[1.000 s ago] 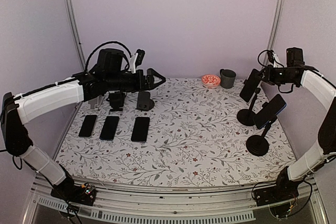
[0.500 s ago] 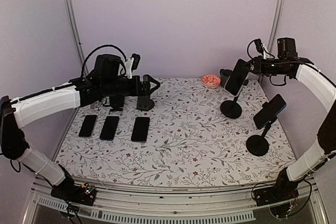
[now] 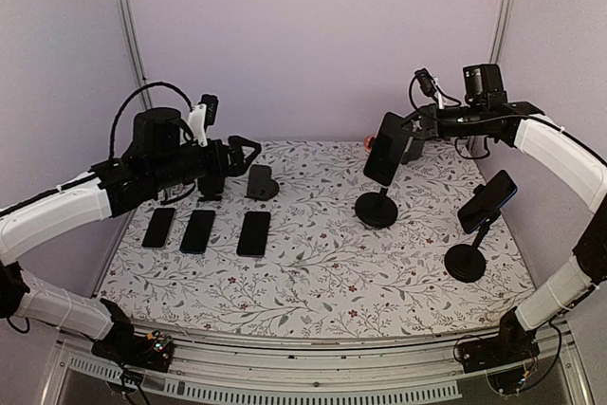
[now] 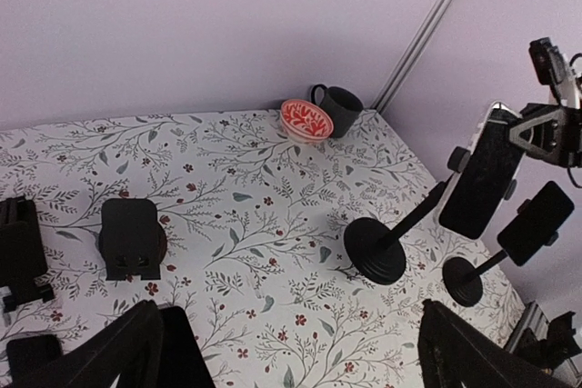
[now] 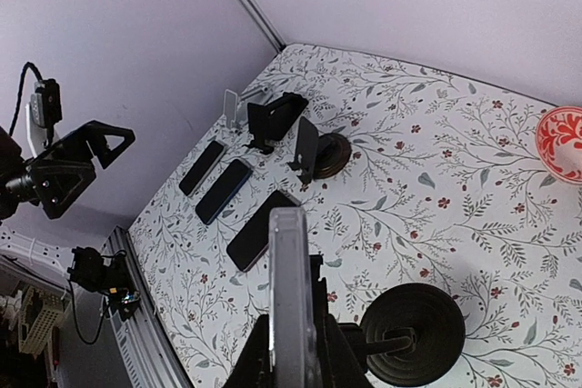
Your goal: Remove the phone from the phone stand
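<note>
The phone goes back and to the left in the top view with my right gripper next for its release, since the table's bare middle is that way.
A black phone point(image 3: 386, 147) is clipped in a tall black stand with a round base point(image 3: 377, 209) at the middle right of the table. My right gripper point(image 3: 403, 135) is shut on this phone. In the right wrist view the phone point(image 5: 289, 288) shows edge-on between my fingers point(image 5: 255, 361), with the base point(image 5: 414, 333) below. It also shows in the left wrist view point(image 4: 482, 179). A second phone point(image 3: 487, 201) sits on another stand point(image 3: 465, 263) at the right. My left gripper point(image 3: 252, 151) is open and empty, above the table's back left.
Three phones point(image 3: 197, 231) lie flat in a row at the left. Two low black stands point(image 3: 261, 182) are behind them. A dark mug point(image 4: 338, 108) and a red bowl point(image 4: 306, 118) are at the back edge. Metal posts stand in both rear corners.
My right gripper has carried the phone, still in its stand, leftward from the right edge toward the middle. My left arm has drawn back to the left, its gripper still open.
</note>
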